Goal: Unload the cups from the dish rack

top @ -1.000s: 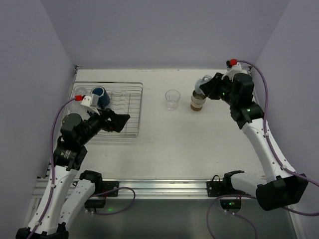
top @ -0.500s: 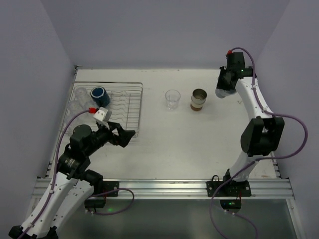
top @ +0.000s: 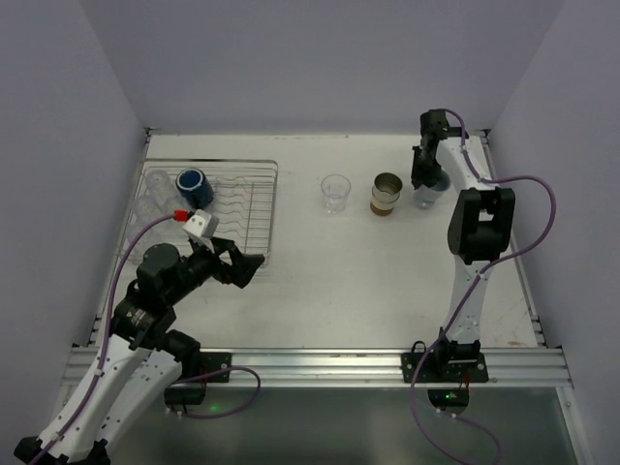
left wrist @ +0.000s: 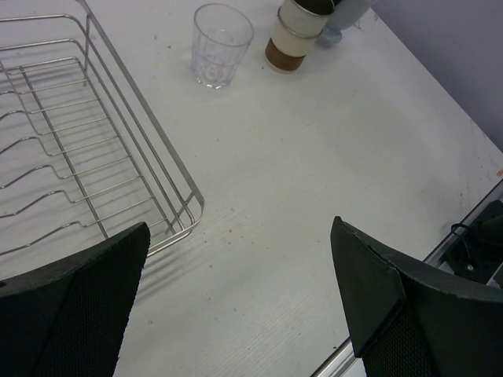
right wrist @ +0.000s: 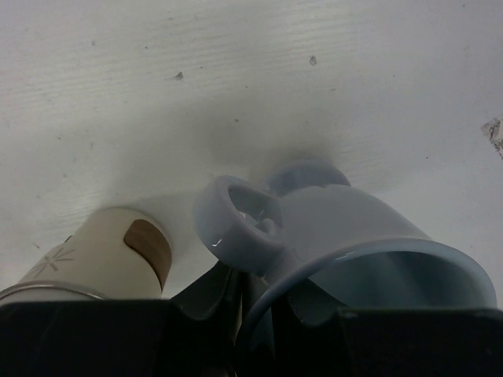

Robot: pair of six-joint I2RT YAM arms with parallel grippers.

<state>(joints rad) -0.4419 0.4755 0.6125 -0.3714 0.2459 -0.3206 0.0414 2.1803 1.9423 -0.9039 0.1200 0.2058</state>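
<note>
Next, my right gripper lowers the pale blue cup onto the bare tabletop point(top: 427, 205) point(right wrist: 310, 166) beside the tan cup to release its rim, because that spot is clear.
The dish rack point(top: 254, 208) point(left wrist: 94, 157) lies at the left, with the dark blue mug point(top: 191, 182) and clear tumblers point(top: 150, 194) at its far left end. On the table stand a clear tumbler point(top: 335, 192) point(left wrist: 222, 43) and a brown-tan cup point(top: 386, 194) point(left wrist: 299, 35) point(right wrist: 102, 255). Just right of the tan cup is the pale blue cup point(top: 427, 197) point(right wrist: 354, 236) point(left wrist: 350, 12), with my right gripper point(top: 424, 179) point(right wrist: 263, 297) shut on its rim beside the handle. The cup is at or just above the tabletop. My left gripper point(top: 247, 269) point(left wrist: 240, 283) is open and holds nothing, off the rack's near right corner.
The right arm stands tall and folded over the far right of the table. Purple walls close in the back and both sides. The metal rail point(top: 320, 363) with cables runs along the near edge. Bare tabletop point(top: 358, 281) lies between rack and cups.
The right gripper carried the pale blue cup from above the tan cup out to the right, then down beside it. The left arm pulled back from the rack and has since held still.
</note>
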